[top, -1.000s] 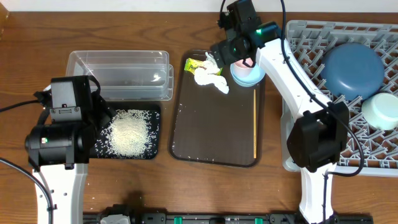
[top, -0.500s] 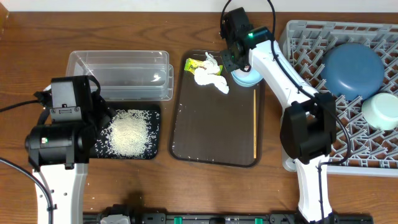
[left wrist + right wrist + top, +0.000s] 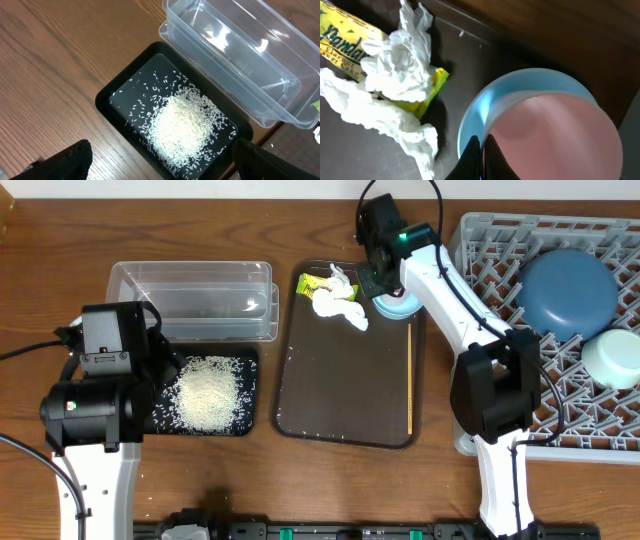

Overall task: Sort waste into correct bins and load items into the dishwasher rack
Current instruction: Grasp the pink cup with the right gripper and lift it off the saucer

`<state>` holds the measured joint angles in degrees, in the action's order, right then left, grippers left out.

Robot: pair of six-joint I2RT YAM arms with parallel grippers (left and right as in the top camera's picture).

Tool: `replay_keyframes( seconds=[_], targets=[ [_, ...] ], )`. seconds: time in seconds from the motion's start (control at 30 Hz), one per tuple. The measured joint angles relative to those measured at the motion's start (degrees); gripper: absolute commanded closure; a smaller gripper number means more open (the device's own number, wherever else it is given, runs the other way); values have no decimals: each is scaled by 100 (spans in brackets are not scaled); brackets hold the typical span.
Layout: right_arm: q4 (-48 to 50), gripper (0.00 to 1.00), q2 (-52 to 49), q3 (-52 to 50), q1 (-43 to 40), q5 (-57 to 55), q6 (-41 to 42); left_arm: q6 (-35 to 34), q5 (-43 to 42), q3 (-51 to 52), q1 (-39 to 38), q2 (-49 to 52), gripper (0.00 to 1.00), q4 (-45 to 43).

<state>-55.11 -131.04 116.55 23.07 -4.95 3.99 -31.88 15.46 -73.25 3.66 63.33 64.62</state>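
The empty slots by the dark blue dish lie right of my right gripper in the overhead view, so I will lift it across and tilt the cup in.
My right gripper (image 3: 482, 150) is shut on the rim of the small pink cup (image 3: 560, 135), one finger inside and one outside. The cup stands on the pale blue saucer (image 3: 475, 120) at the brown tray's far right corner. In the overhead view the gripper (image 3: 376, 280) covers the cup and only the saucer (image 3: 400, 307) shows. Crumpled tissue (image 3: 338, 302) and the yellow-green wrapper (image 3: 312, 282) lie just left of it. The wooden stick (image 3: 410, 378) lies along the tray's right side. My left gripper (image 3: 162, 156) hangs open over the rice (image 3: 182, 127) in the black tray (image 3: 112, 95).
The clear tub (image 3: 190, 300) sits behind the black tray (image 3: 248, 420). The dark brown serving tray (image 3: 345, 390) lies in the middle. The grey rack (image 3: 500, 270) at the right holds the dark blue dish (image 3: 565, 290) and the pale blue bowl (image 3: 612, 358).
My right gripper swung left and down to the cup and closed its jaws on the rim. The left arm has stayed still.
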Motion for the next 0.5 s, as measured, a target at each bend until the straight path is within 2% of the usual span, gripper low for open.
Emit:
replay_keyframes(
  seconds=[0.27,0.5],
  targets=[
    [-98,99,356,-4,-2,-2,131,0,0,0,0,0,9,0],
    [-470,99,1961,-2,-70,7,225,0,0,0,0,0,9,2]
  ],
)
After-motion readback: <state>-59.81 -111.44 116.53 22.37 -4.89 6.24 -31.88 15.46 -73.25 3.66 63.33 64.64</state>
